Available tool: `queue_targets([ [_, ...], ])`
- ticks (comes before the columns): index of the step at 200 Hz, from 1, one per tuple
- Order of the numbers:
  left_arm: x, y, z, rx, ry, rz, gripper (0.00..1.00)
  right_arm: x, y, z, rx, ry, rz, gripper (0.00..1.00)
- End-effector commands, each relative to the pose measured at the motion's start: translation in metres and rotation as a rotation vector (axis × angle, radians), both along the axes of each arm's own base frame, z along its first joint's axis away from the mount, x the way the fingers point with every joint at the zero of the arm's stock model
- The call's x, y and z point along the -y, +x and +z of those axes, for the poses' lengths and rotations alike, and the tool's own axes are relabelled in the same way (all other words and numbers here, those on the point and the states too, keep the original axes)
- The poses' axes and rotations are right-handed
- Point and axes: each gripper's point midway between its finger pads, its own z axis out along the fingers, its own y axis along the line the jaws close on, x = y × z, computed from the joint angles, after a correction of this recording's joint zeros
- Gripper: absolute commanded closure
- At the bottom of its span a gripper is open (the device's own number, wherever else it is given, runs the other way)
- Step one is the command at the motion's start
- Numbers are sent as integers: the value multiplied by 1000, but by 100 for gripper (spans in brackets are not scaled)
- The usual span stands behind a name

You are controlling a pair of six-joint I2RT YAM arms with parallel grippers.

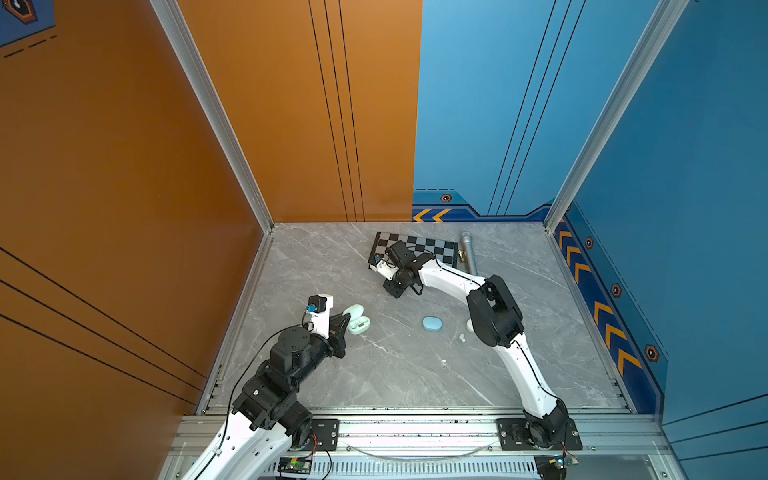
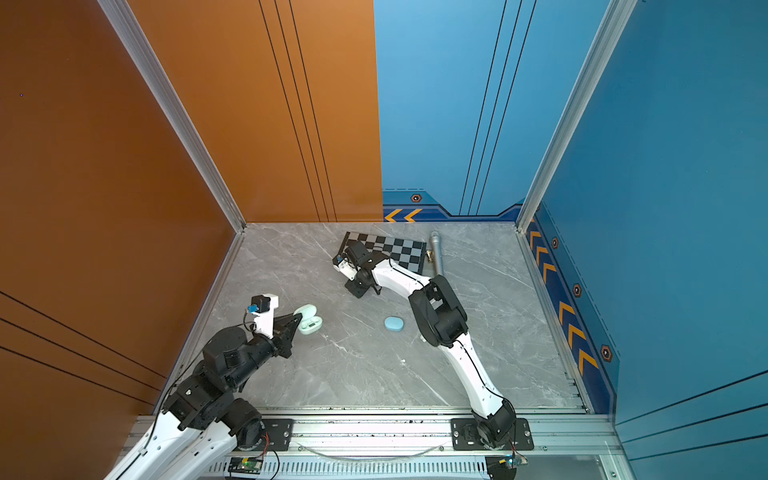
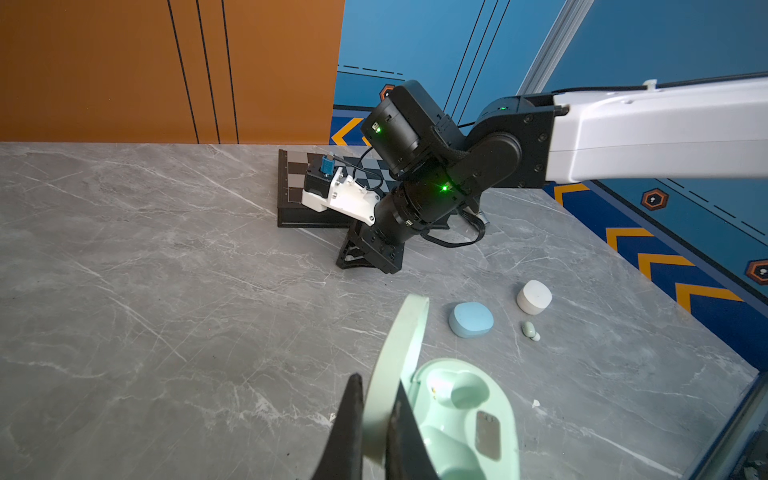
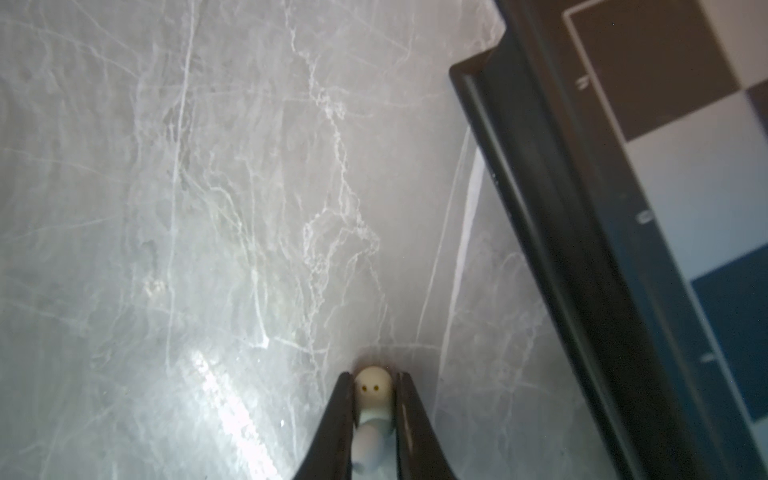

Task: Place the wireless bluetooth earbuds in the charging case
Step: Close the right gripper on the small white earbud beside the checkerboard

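My right gripper needs to move back past the light blue case and let go of the gold-contact earbud on the clear marble. The clear marble lies between the gripper and my base.
A mint green charging case (image 3: 494, 399) is held open above the marble table at the left. My left gripper (image 3: 374, 415) is shut on its raised lid (image 3: 399, 345). Both top views show that gripper (image 1: 344, 319) (image 2: 296, 321) beside the case (image 1: 360, 325) (image 2: 311, 325). In the right wrist view a pale earbud (image 4: 372, 388) with two gold contacts sits pinched between my right gripper's (image 4: 373, 377) fingers, low over the table. That gripper (image 1: 395, 289) (image 2: 358, 289) points down just in front of the chessboard. One more mint earbud (image 3: 528, 329) (image 1: 461, 337) lies loose near the right arm.
A closed light blue case (image 1: 432, 323) (image 2: 394, 323) (image 3: 471, 319) lies mid-table. A white case (image 3: 534, 297) sits beside it, mostly hidden by the right arm in the top views. A chessboard (image 1: 436, 246) (image 4: 665, 124) and a silver cylinder (image 1: 467, 253) lie at the back.
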Motion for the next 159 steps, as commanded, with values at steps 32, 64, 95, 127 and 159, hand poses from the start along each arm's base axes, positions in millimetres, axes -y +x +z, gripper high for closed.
queue_targets([
  [32,-2,-1,6,25,-5,4,100,24,-80,53,-154,104,16,93],
  [64,3,-4,8,31,-11,-33,100,48,-169,67,-290,93,98,93],
  [95,12,-9,10,38,-5,-93,100,79,-230,57,-391,68,91,92],
  [127,24,-13,12,37,11,-169,100,104,-259,37,-455,45,45,90],
  [159,45,-21,9,35,39,-290,100,117,-259,21,-484,43,-14,87],
])
